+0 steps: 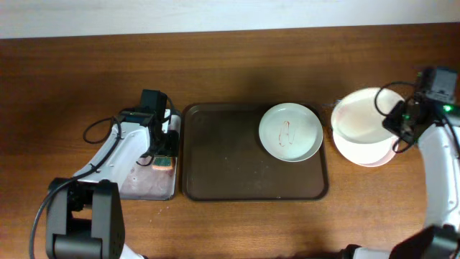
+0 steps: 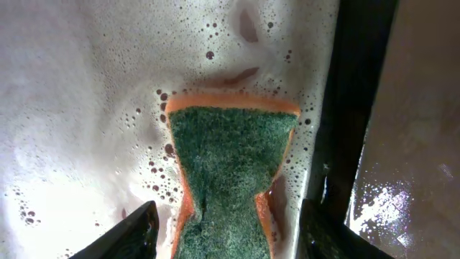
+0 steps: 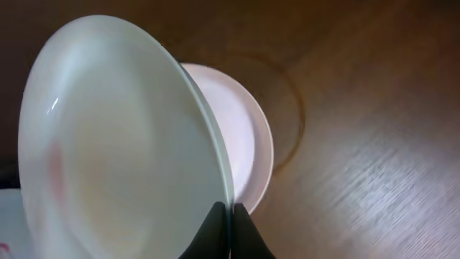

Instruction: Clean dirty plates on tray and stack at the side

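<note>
Next I need to swing my right gripper up over the tray, then return and bring the clean white plate [image 1: 363, 115] down onto the pink plate [image 1: 374, 152] to release, as it still hangs tilted.
A dark brown tray [image 1: 223, 169] holds one white plate [image 1: 290, 132] with a reddish smear, at its right end. My right gripper [image 1: 399, 129] is shut on the rim of a clean white plate [image 1: 363, 115] and holds it tilted just above a pink plate [image 1: 374, 152] on the table at the right; both show in the right wrist view, white [image 3: 122, 137] and pink [image 3: 248, 144], with the gripper [image 3: 231, 223] pinching the rim. My left gripper [image 2: 226, 234] is open around a green-and-orange sponge [image 2: 230, 173], which lies in a soapy basin [image 1: 140, 183].
The shallow basin of foamy water [image 2: 86, 93] sits left of the tray, its dark rim [image 2: 359, 108] beside the sponge. Cables run along both arms. Bare wooden table [image 1: 230, 65] lies behind and in front of the tray.
</note>
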Motion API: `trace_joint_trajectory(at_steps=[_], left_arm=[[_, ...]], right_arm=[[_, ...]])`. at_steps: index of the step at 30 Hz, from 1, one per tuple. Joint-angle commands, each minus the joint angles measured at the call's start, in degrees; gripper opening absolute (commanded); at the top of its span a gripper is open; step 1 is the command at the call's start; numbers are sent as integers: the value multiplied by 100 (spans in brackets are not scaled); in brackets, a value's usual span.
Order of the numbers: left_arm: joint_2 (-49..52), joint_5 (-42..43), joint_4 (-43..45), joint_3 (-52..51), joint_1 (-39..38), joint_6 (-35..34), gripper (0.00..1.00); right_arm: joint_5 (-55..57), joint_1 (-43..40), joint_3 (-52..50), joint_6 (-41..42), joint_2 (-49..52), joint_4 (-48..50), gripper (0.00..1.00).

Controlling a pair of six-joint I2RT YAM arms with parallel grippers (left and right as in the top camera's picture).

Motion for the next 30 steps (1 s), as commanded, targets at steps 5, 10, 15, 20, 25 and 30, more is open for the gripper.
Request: trace_joint_trajectory(at_steps=[5,10,15,20,25,30], left_arm=[[39,66,17,72,26,-13,61],[39,66,35,72,26,-13,61],[39,66,37,72,26,-13,61],[39,66,66,72,26,-13,62],[39,63,81,72,26,-13,62],[39,63,81,72,26,-11,62]], right_arm=[[-1335,-258,87,-374,214,35,4],[-2135,352,98,-1357,81,245,4],[-1233,1606,98,-1781,-273,549,4],[1113,3438,98,-1917,-339,726,4],[3392,4931,98,-1917,-339,992,4],[4931,6098,98,-1919,-328,1307,4]])
